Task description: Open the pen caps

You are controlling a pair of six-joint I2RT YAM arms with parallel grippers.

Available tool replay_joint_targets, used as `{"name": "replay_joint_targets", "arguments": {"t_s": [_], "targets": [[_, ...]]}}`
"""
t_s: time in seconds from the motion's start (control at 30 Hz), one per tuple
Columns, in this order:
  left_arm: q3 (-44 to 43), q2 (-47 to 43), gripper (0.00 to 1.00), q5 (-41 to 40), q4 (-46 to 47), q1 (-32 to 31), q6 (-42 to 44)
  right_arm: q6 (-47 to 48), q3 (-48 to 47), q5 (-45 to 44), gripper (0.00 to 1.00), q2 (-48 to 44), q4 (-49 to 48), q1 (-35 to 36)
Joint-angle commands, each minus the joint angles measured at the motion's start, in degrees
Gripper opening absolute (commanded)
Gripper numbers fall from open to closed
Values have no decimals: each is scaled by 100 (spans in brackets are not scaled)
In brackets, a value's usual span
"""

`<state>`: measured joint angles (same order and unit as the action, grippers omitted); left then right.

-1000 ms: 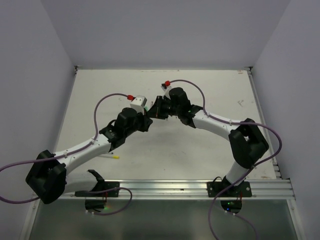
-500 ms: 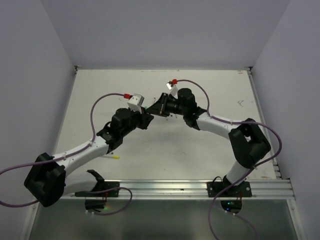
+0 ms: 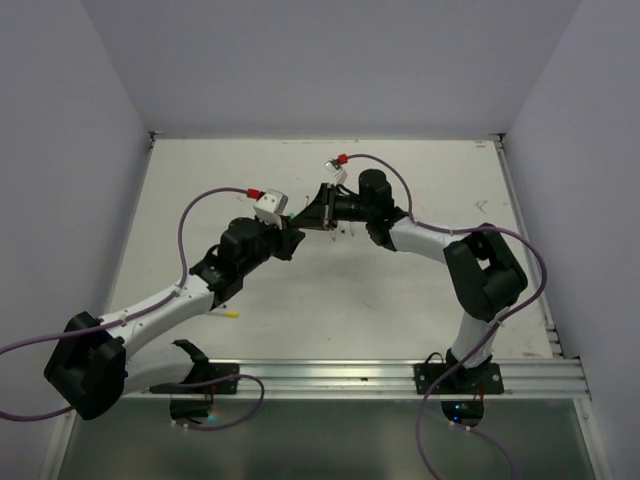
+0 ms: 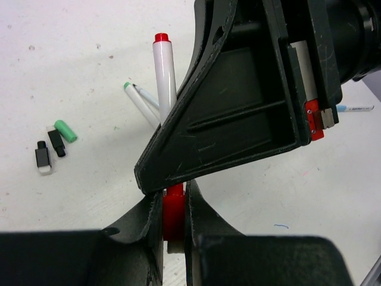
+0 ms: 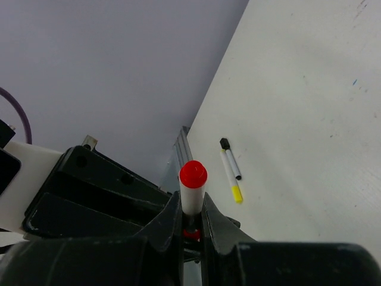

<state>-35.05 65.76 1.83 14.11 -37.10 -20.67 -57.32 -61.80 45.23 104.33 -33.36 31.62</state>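
Note:
The left gripper pulls away from the white pen's body (image 5: 191, 195) next, turns and lowers the red cap beside the black caps, where the loose caps lie grouped.
My left gripper (image 4: 172, 199) is shut on the red cap (image 4: 173, 211) of a white pen (image 4: 165, 77). My right gripper (image 5: 191, 202) is shut on the same pen's white barrel (image 5: 191, 195), whose red tail end (image 5: 193, 173) points at the camera. The red cap also shows just past the right jaws (image 5: 191, 233). In the top view the left gripper (image 3: 297, 232) and right gripper (image 3: 315, 220) meet tip to tip above the table's middle. I cannot tell whether the cap has come off the barrel. A loose green cap (image 4: 65, 131) and two black caps (image 4: 56, 142) lie on the table.
An uncapped pen with a green end (image 4: 140, 104) lies beneath the grippers, and another pen (image 4: 357, 108) lies to the right. A black-capped pen (image 5: 231, 159) and a yellow-capped pen (image 5: 231, 180) lie side by side near the front rail (image 3: 400, 375).
Both arms have shifted a little while staying joined at the red pen. The left gripper has moved slightly left, and the right forearm has swung toward the back.

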Motion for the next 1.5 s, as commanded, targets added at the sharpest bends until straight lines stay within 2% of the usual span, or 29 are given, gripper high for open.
{"name": "replay_joint_targets", "arguments": {"t_s": [0.0, 0.07, 0.1, 0.2, 0.27, 0.3, 0.4, 0.53, 0.57, 0.63, 0.67, 0.7, 0.77, 0.8, 0.9, 1.17, 1.47], "targets": [[-107, -415, 0, 332, -1067, -262, 300, 1211, -429, -2457, 0, -167, 783, -1246], [-116, -423, 0, -154, -1313, -262, 195, 1468, -403, -3121, 0, -448, 1269, -1237], [-125, -415, 0, -748, -1401, -262, 29, 1574, -351, -3317, 0, -545, 1497, -1237], [-99, -344, 0, -957, -1657, -262, -139, 1540, -52, -4159, 0, -905, 1658, -1237], [58, -362, 0, -248, -1070, -262, -17, 1391, 202, -4443, 0, -1098, 1509, -1219], [129, -440, 0, 800, -546, -262, 79, 1268, 290, -4653, 0, -1160, 1326, -1202], [384, -590, 0, 2072, 169, -262, -42, 1101, 590, -4962, 0, -1406, 982, -1166], [218, -529, 0, 2437, -161, -262, 150, 1310, 503, -4971, 0, -1530, 1156, -1201], [174, -529, 0, 2341, -267, -262, 185, 1381, 415, -4937, 0, -1539, 1183, -1219], [147, -537, 0, 1570, -600, -263, 177, 1600, 170, -4753, 0, -1443, 1576, -1228], [113, -529, 0, 1192, -724, -262, 46, 1775, -275, -4543, 0, -1338, 2162, -1228], [69, -494, 0, 249, -882, -262, -51, 1899, -523, -4349, 0, -1189, 2507, -1228], [-141, -257, 0, -696, -1401, -262, -392, 2197, -1102, -4024, 0, -811, 3105, -1193], [-221, -143, 0, -1519, -1733, -254, -534, 2294, -1271, -3961, 0, -696, 3743, -1202], [-529, 288, 0, -2193, -2184, -96, -859, 2620, -1607, -3925, 0, -327, 4547, -1202], [-925, 1246, 0, -2248, -1895, 853, -931, 3183, -1713, -4005, 0, 253, 5094, -1202], [-1592, 2660, 0, -1959, -1262, 1258, -439, 3227, -1668, -3908, 0, 676, 5015, -1202]]}}
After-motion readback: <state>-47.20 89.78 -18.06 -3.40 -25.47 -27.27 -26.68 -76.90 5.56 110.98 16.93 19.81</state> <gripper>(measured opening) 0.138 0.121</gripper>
